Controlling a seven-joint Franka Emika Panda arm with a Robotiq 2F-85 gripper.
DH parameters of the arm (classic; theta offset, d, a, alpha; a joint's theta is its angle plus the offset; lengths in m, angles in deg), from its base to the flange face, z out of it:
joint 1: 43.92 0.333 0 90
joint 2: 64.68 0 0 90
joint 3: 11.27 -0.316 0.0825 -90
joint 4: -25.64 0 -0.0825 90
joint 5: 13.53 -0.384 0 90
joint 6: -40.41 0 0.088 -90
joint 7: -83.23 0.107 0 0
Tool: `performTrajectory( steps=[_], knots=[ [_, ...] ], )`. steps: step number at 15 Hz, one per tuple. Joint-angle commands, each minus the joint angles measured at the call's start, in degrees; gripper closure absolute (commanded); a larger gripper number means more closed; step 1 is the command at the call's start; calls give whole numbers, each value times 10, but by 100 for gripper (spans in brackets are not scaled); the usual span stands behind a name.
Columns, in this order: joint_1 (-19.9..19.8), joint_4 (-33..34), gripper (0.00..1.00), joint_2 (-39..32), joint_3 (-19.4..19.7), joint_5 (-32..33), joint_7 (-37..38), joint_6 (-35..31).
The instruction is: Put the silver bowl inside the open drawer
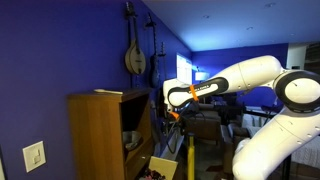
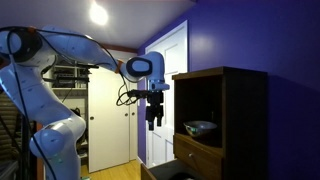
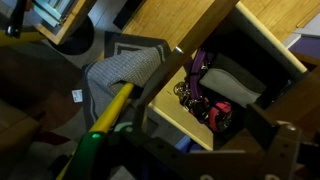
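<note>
My gripper should next tilt toward the silver bowl and move in onto the bowl's front rim (image 2: 189, 127) to close, because the bowl is inside the cabinet's open shelf section.
A small greyish, shiny round thing, apparently the silver bowl (image 2: 200, 127), sits in the brown cabinet's dark shelf compartment; it also shows faintly in an exterior view (image 1: 131, 141). The open drawer (image 1: 160, 166) of pale wood sticks out low on the cabinet. In the wrist view the drawer (image 3: 168, 104) lies below me and holds purple and pink-red items. My gripper (image 2: 153, 120) hangs in the air beside the cabinet, about level with the shelf and above the drawer. Its dark fingers (image 3: 200, 150) stand apart with nothing between them.
The tall brown cabinet (image 1: 100, 130) stands against a blue wall with hung string instruments (image 1: 134, 55). A grey cloth (image 3: 115, 75) lies on the floor and a yellow-green rod (image 3: 105, 120) stands upright beside the drawer. White doors (image 2: 110, 125) stand behind the arm.
</note>
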Motion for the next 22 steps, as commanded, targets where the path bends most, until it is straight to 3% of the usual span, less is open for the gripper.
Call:
performTrajectory(
  steps=[1,4,11,12,14,22],
  knots=[
    [9,14,0,-19,9,-77,57,-13],
    [15,5,0,-42,22,-148,72,-36],
    [36,-51,0,-76,22,-288,96,-276],
    [27,-36,0,-80,27,-248,84,-223],
    [32,-38,0,-85,26,-250,84,-233],
    [100,-35,0,-128,62,-448,15,-369]
  ],
)
